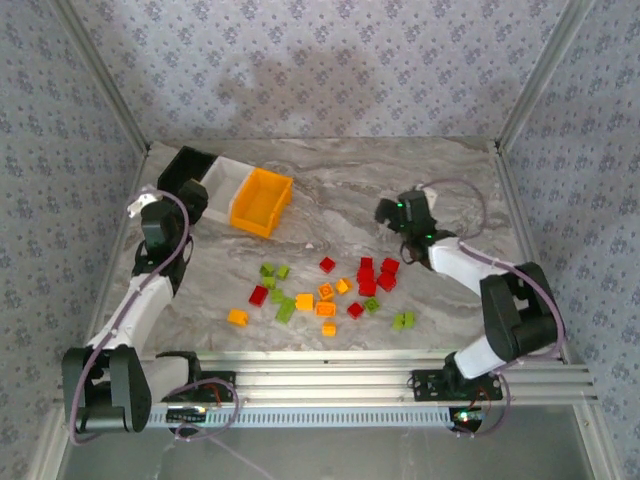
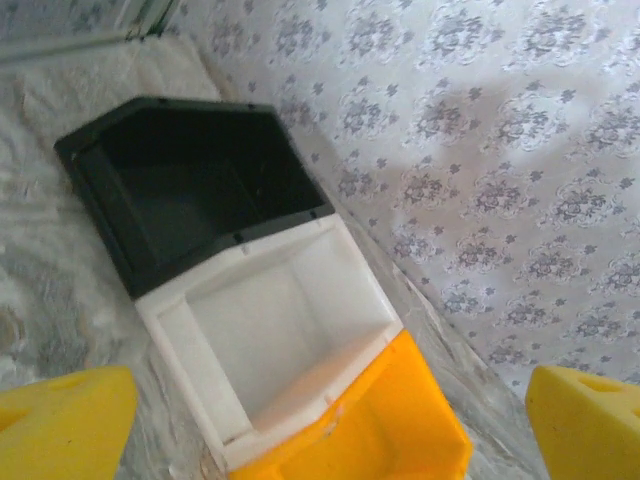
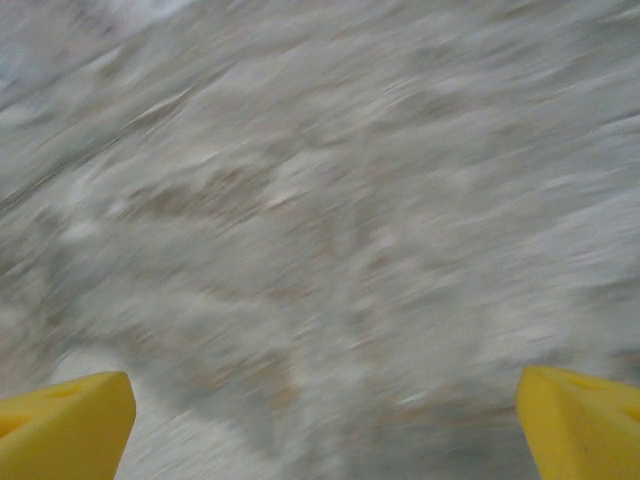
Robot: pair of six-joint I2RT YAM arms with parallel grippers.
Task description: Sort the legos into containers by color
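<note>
The robot's right gripper needs to move across the bare marble next and go down onto the orange-yellow bin's free side (image 1: 281, 208), which stands lower, toward the left gripper.
Three containers stand in a row at the back left: a black bin (image 1: 186, 165) (image 2: 190, 185), a white bin (image 1: 226, 180) (image 2: 275, 320) and an orange-yellow bin (image 1: 262, 201) (image 2: 385, 440); the black and white ones look empty. The legos lie loose mid-table: red bricks (image 1: 368, 276), yellow-orange bricks (image 1: 326, 300) and lime green bricks (image 1: 285, 308). My left gripper (image 1: 192, 198) (image 2: 325, 430) hangs open just in front of the bins, holding nothing. My right gripper (image 1: 388, 212) (image 3: 320, 430) is open over bare marble behind the red bricks.
The marble table (image 1: 340, 190) is framed by metal posts (image 1: 105, 85) and patterned fabric walls. A stray yellow-orange brick (image 1: 237, 317) and a green pair (image 1: 403, 320) lie nearest the front rail (image 1: 330, 375). The right wrist view is motion-blurred.
</note>
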